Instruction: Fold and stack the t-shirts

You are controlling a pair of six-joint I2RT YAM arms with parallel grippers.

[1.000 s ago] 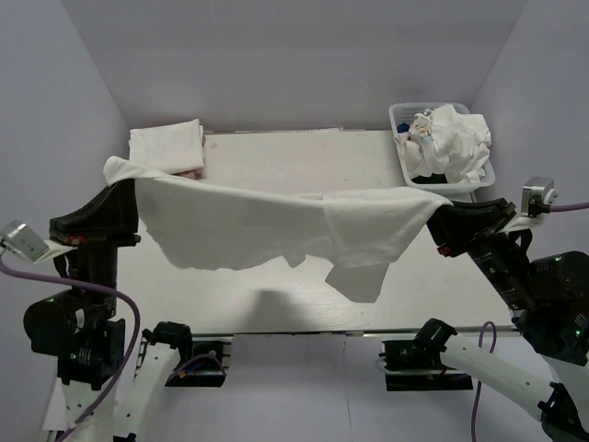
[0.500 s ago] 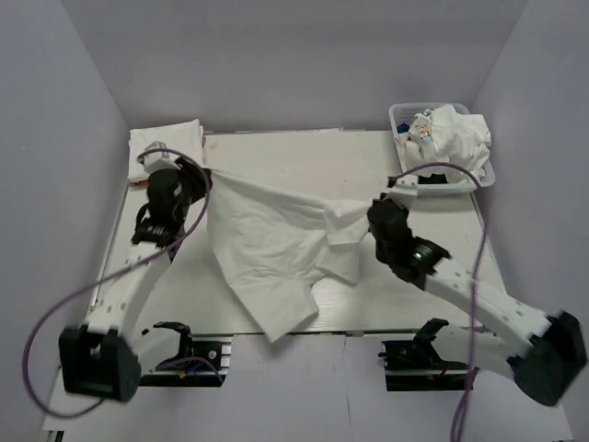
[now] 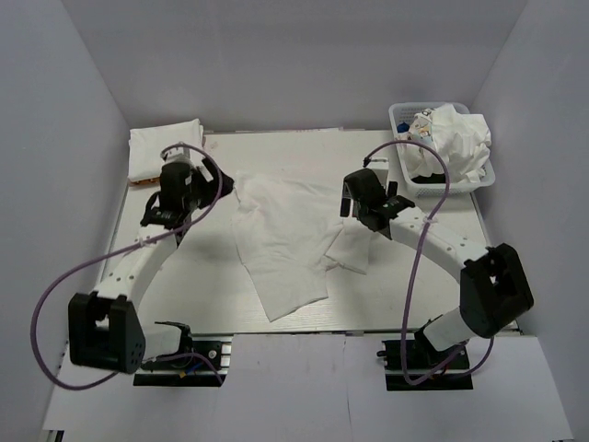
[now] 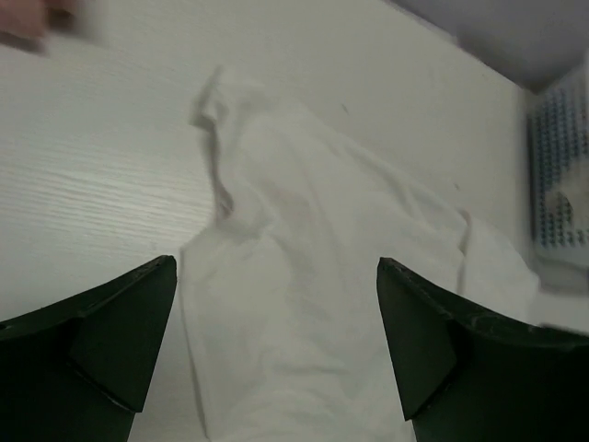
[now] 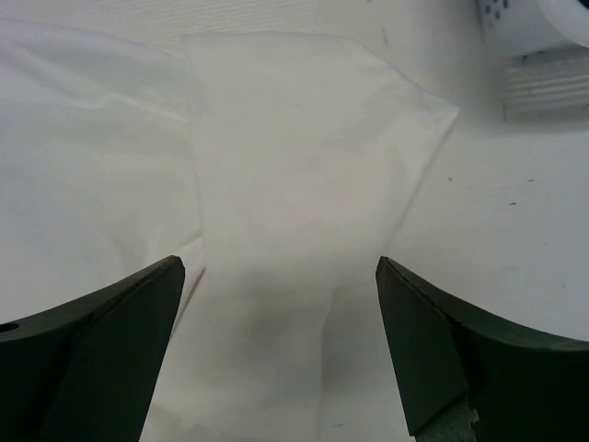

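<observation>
My left gripper will swing back and down next, onto the shirt's nearmost corner (image 3: 271,314), because that corner is below my left gripper, back toward my base, and sticks out at an angle.
A white t-shirt (image 3: 281,241) lies spread and rumpled on the middle of the table, one sleeve (image 3: 350,250) folded out to the right. My left gripper (image 3: 219,189) stands open over the shirt's back left corner; in the left wrist view its gripper (image 4: 276,354) has only cloth (image 4: 304,304) lying flat below the gap. At the shirt's right shoulder hovers my right gripper (image 3: 353,210), and it is open too. In the right wrist view that gripper (image 5: 276,345) frames the sleeve (image 5: 294,175), which rests on the table. Neither holds anything.
A stack of folded white t-shirts (image 3: 166,145) sits at the back left corner. The white lattice basket (image 3: 401,118) at the back right holds a heap of crumpled white shirts (image 3: 453,140) and something dark. Purple-grey walls close in the table on three sides.
Both grippers had the shirt stretched in the air near the front. They swung out over the table, laid it down and opened, so the shirt now lies loose.
</observation>
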